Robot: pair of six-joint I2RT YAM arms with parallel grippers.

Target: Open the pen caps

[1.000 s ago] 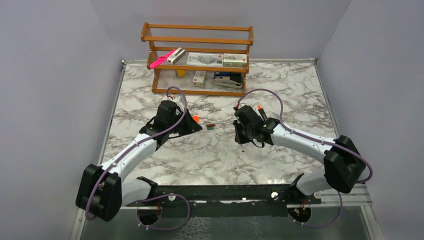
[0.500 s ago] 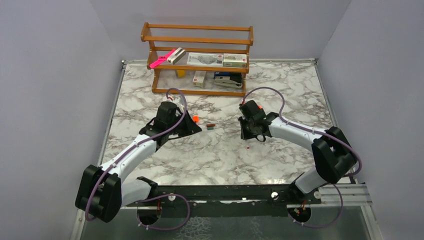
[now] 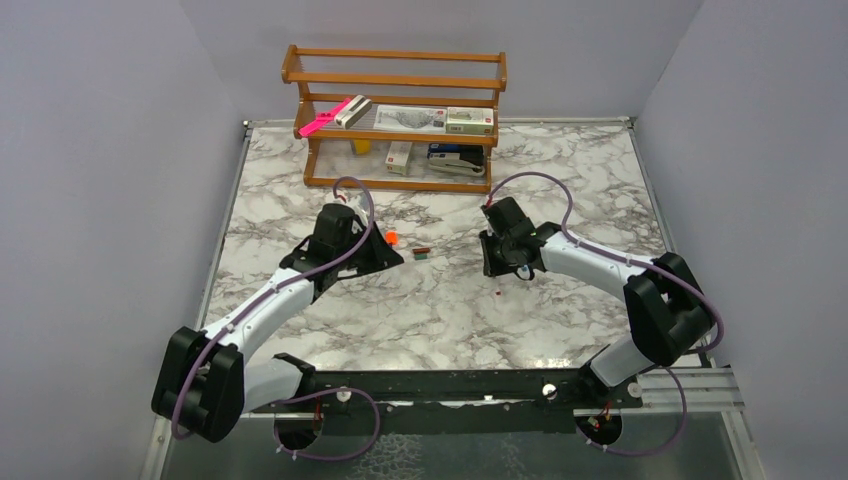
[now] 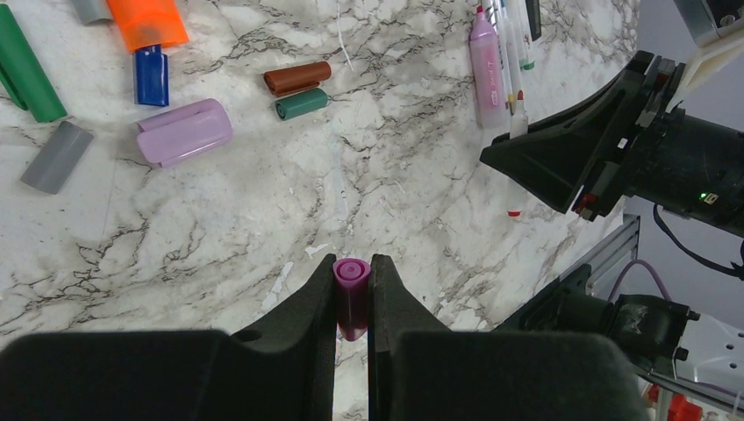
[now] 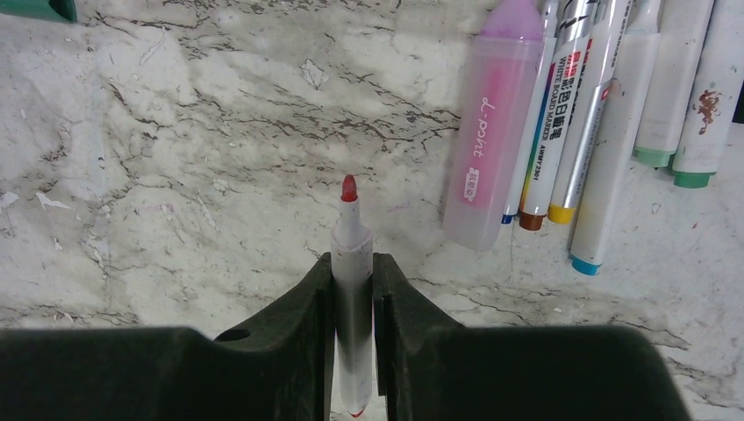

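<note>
I will next bring my left gripper down into the bare gap below, between the lilac (image 4: 184,132) and brown caps, and let go of the magenta cap beside them.
My left gripper (image 4: 352,274) is shut on a small magenta cap (image 4: 352,294) and holds it just above the marble table; in the top view this gripper (image 3: 396,257) is left of centre. My right gripper (image 5: 352,263) is shut on a white-barrelled marker (image 5: 351,250) whose red tip is bare; in the top view it (image 3: 505,262) is right of centre. Loose caps lie ahead of the left gripper: orange (image 4: 149,22), blue (image 4: 151,74), lilac (image 4: 184,132), dark red (image 4: 298,77), green (image 4: 302,103) and grey (image 4: 56,156).
A row of markers, among them a lilac highlighter (image 5: 491,132), lies up and to the right of the right gripper. A wooden rack (image 3: 395,120) with small boxes and a long pink item stands at the back. A green cap (image 4: 26,66) lies at the far left of the left wrist view.
The right arm has moved forward and to the right, and its wrist has turned with the marker in it. The left arm has not moved.
</note>
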